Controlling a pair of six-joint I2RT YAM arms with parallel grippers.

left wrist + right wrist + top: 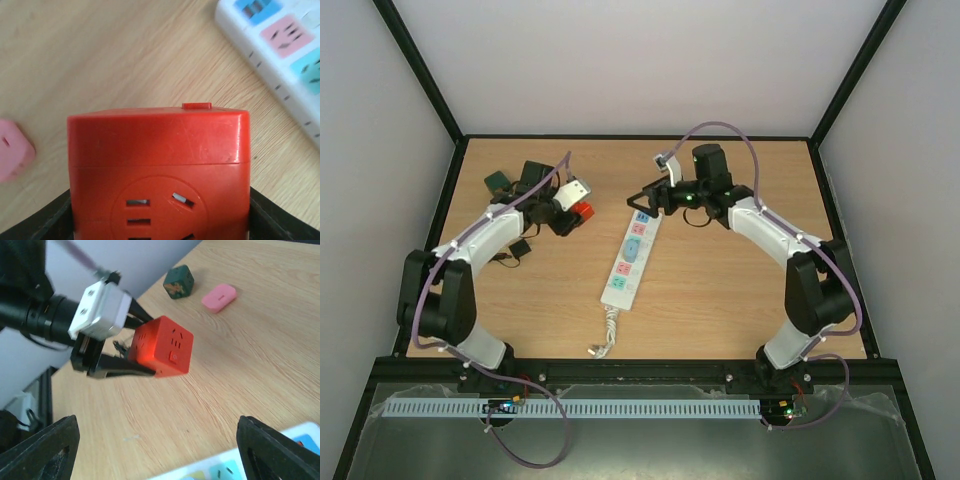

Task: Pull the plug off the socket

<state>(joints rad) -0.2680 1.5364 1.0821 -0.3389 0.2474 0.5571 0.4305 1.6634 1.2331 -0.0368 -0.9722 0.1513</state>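
Note:
The red cube [160, 165] is clear of the socket, so my left gripper should next carry it down to the tabletop by the dark green cube and let go of it.
The socket, a long white power strip [630, 258] with pastel outlet faces, lies flat in the middle of the table with its coiled cord [605, 335] toward me. It also shows in the left wrist view [280, 50] and the right wrist view [240, 467]. The plug, a red cube adapter [583, 209], is apart from the strip, to its left. My left gripper [575, 212] is shut on the red cube [160, 165], seen from the side in the right wrist view [162, 346]. My right gripper [645, 203] is open and empty over the strip's far end, with its fingers [280, 450] wide apart.
A dark green cube [498, 181] sits at the far left, also seen in the right wrist view [178, 282]. A pink oblong piece [219, 296] lies near it, also in the left wrist view [12, 150]. A small black adapter [520, 248] lies by the left arm.

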